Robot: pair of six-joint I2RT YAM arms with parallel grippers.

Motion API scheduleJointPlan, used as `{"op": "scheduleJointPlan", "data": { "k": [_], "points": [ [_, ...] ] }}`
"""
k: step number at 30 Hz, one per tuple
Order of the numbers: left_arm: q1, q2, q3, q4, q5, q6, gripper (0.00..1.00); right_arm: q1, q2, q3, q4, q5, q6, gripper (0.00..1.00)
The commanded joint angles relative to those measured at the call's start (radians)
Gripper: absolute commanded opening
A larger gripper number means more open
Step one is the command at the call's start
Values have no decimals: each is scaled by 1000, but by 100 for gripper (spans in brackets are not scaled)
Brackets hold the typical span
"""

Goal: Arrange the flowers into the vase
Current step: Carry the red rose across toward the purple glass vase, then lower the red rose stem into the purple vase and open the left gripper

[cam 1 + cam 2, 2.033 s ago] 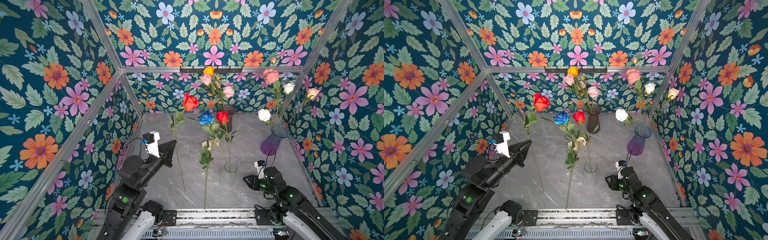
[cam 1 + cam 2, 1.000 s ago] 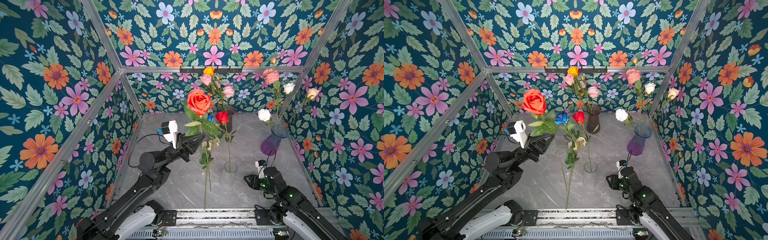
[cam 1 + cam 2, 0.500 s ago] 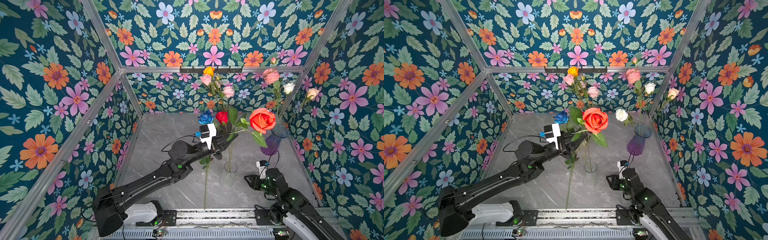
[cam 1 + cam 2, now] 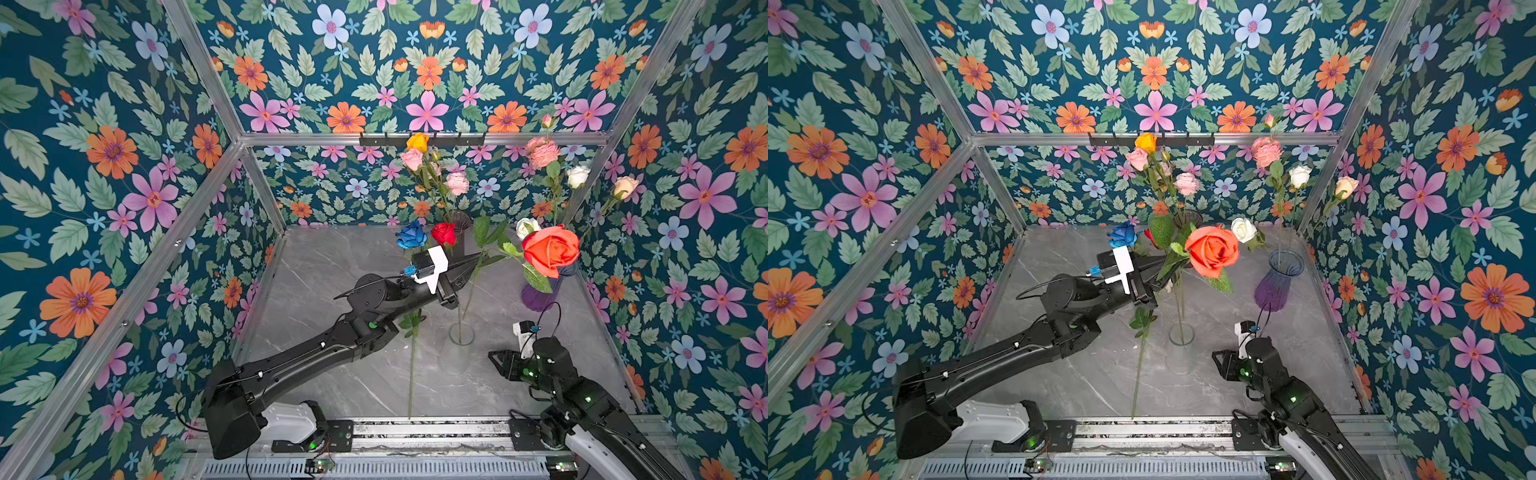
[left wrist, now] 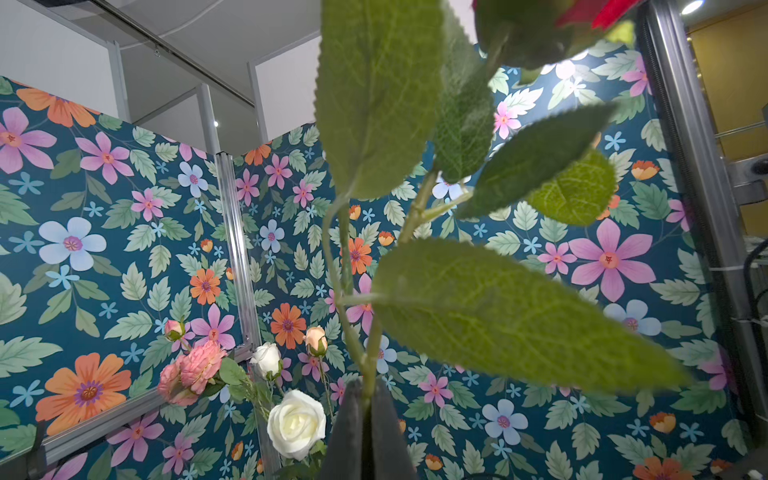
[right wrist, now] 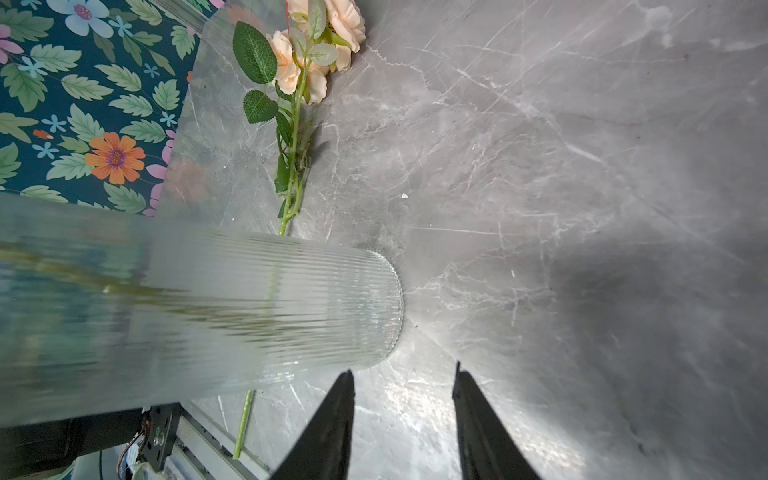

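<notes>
My left gripper will go down toward the vase's opening (image 4: 461,333) with its fingers tipping down and let go of the red-orange rose's green stem, because the stem slants down to the clear vase.
My left gripper (image 4: 473,261) (image 4: 1160,262) (image 5: 365,395) is shut on the green stem of a red-orange rose (image 4: 550,249) (image 4: 1212,249), held high over the middle of the table. Its stem slants down toward the clear ribbed vase (image 4: 461,332) (image 4: 1181,332) (image 6: 249,311); I cannot tell whether the tip is inside. A red rose (image 4: 442,233) and a blue rose (image 4: 411,236) rise behind my wrist. A peach flower (image 6: 316,41) lies flat on the table, with its stem (image 4: 411,374) reaching the front edge. Low beside the clear vase, my right gripper (image 4: 496,360) (image 4: 1219,361) (image 6: 403,382) is open and empty.
A purple vase (image 4: 540,293) (image 4: 1277,282) with white and pink flowers stands at the right wall. A dark vase (image 4: 457,218) with pink and yellow flowers is at the back. Floral walls enclose the grey marble table (image 4: 332,270). A metal rail (image 4: 415,428) runs along the front.
My left arm raised the red-orange rose it already held at the left and swung it right to above the clear vase. The right arm has barely moved.
</notes>
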Motion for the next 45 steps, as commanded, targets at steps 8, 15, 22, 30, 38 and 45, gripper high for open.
{"op": "scheduleJointPlan", "data": {
  "k": [8,15,22,30,38,45],
  "points": [
    [-7,-36,-65,43,-40,-37,0,0,-8,-3,-10,0,-5,41],
    [-7,-58,-132,88,-69,-87,0,1,-13,-4,-12,3,-3,41],
    [-8,-81,-189,81,-110,-94,0,1,-13,-3,-14,4,-2,41],
    [-9,-18,-147,-39,-119,-128,3,1,-15,-4,-16,8,0,41],
    [-8,8,-135,-119,-165,-136,20,0,-32,-6,-23,13,3,41],
    [-7,10,-125,-191,-211,-137,19,1,-32,-6,-23,11,2,41]
  ]
}}
